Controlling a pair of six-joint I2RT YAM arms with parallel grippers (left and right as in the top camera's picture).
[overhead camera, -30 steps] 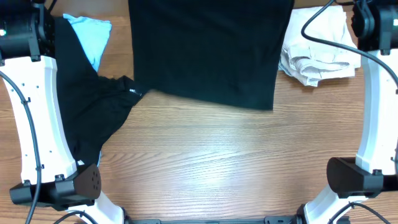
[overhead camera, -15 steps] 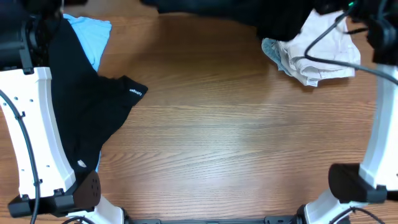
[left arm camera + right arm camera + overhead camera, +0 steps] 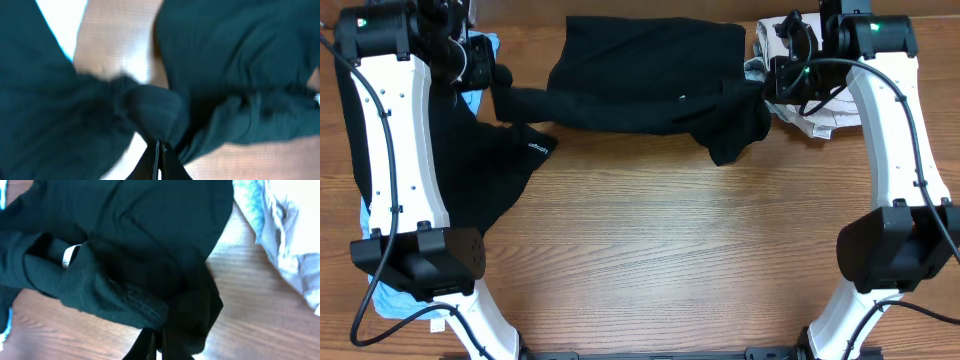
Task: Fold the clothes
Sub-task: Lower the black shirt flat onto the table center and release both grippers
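My left gripper goes back and down to the table (image 3: 555, 174) (image 3: 134, 157) beside the second black garment next, as the shirt's near part hangs bunched between the grippers.
A large black T-shirt (image 3: 640, 70) hangs bunched between my two grippers over the far middle of the table. The left gripper (image 3: 502, 88) is shut on its left end, and the wrist view shows the fingertips (image 3: 159, 150) pinching a fold of the black cloth (image 3: 240, 60). At its right end the right gripper (image 3: 768, 88) is shut too, its jaws (image 3: 157, 339) closed on a dark wad of the same shirt (image 3: 140, 225). A small white tag (image 3: 68, 255) shows on that shirt.
A second black garment (image 3: 470, 190) with a small white logo (image 3: 535, 148) lies along the left side. Light-blue cloth (image 3: 488, 45) peeks out behind the left arm. Crumpled beige clothes (image 3: 825, 115) lie at the far right, also in the right wrist view (image 3: 295, 235).
A second ago the black T-shirt hung spread out in the air at the far middle. It then swung off past the far edge, and now hangs bunched between both grippers, which have moved inward.
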